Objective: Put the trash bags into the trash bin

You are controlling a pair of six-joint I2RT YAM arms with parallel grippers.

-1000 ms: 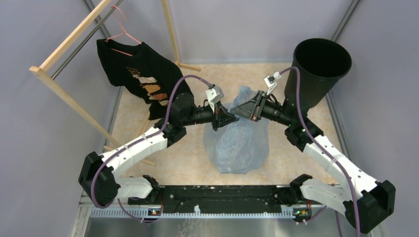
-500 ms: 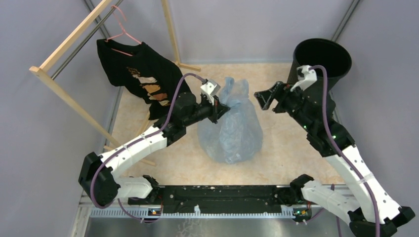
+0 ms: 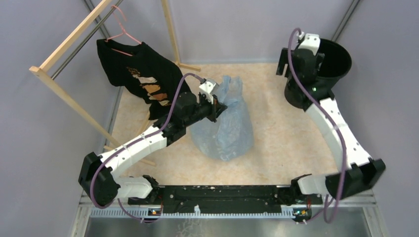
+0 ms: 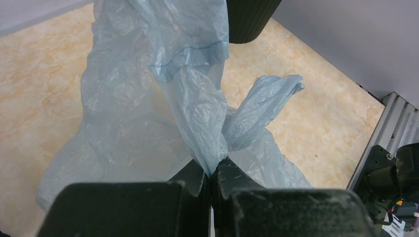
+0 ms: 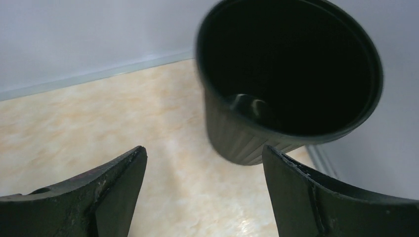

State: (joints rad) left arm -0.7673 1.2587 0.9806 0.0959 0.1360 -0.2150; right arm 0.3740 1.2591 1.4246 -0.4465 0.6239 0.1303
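The bin stands well away from the bag. My right gripper needs to come down next over the bin's rim on the bag's side (image 5: 201, 76), with its open fingers on both sides of the rim, and close.
The pale-blue translucent trash bag (image 3: 225, 126) lies slumped on the beige floor in the middle. My left gripper (image 3: 216, 106) is shut on a twisted fold near the bag's top; in the left wrist view the film (image 4: 197, 106) rises straight out of the closed left gripper (image 4: 213, 170). The black ribbed trash bin (image 3: 341, 61) stands at the back right, partly hidden by my right arm. My right gripper (image 3: 286, 59) hangs just left of the bin's rim. In the right wrist view the right gripper (image 5: 203, 158) is open and holds nothing, with the bin (image 5: 237, 140) ahead to the right.
A black T-shirt (image 3: 143, 74) hangs on a pink hanger from a wooden rack (image 3: 74, 34) at the back left. Grey walls close in the floor on three sides. The arms' base rail (image 3: 222, 192) runs along the near edge.
My right gripper opened, let go of the bag and swung up and right to the bin. The bag shifted slightly left, still held by the left gripper.
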